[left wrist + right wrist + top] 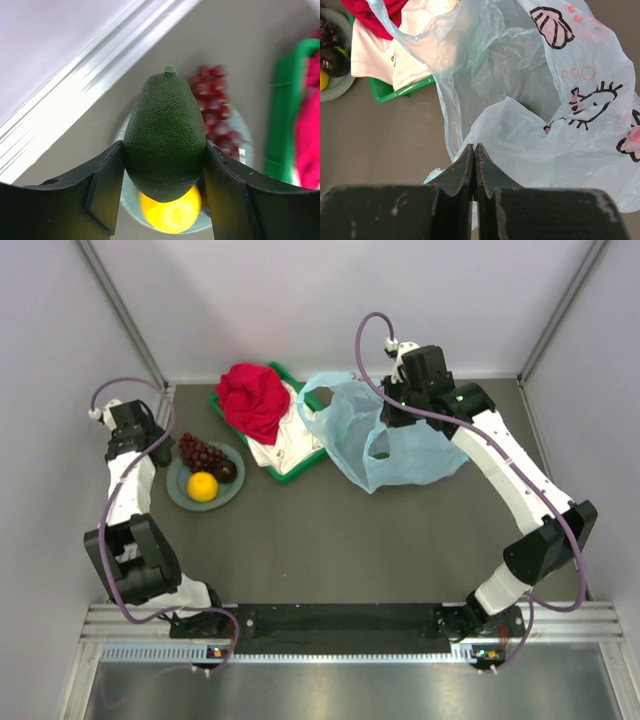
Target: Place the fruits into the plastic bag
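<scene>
The right gripper holds the bag open, so the left gripper next descends past the tray, rightward in the top view, into the bag's opening to release.
My left gripper is shut on a dark green fruit, held above the grey-green plate. On the plate lie the orange-yellow citrus and the dark red grapes. From above, the left gripper is at the plate's left rim, beside the grapes, citrus and a dark round fruit. My right gripper is shut on the edge of the light-blue plastic bag, holding it up at the back right. A dark shape shows inside the bag.
A green tray with a red cloth and white cloths stands between the plate and the bag. The tray is close on the right in the left wrist view. Walls enclose the table on three sides.
</scene>
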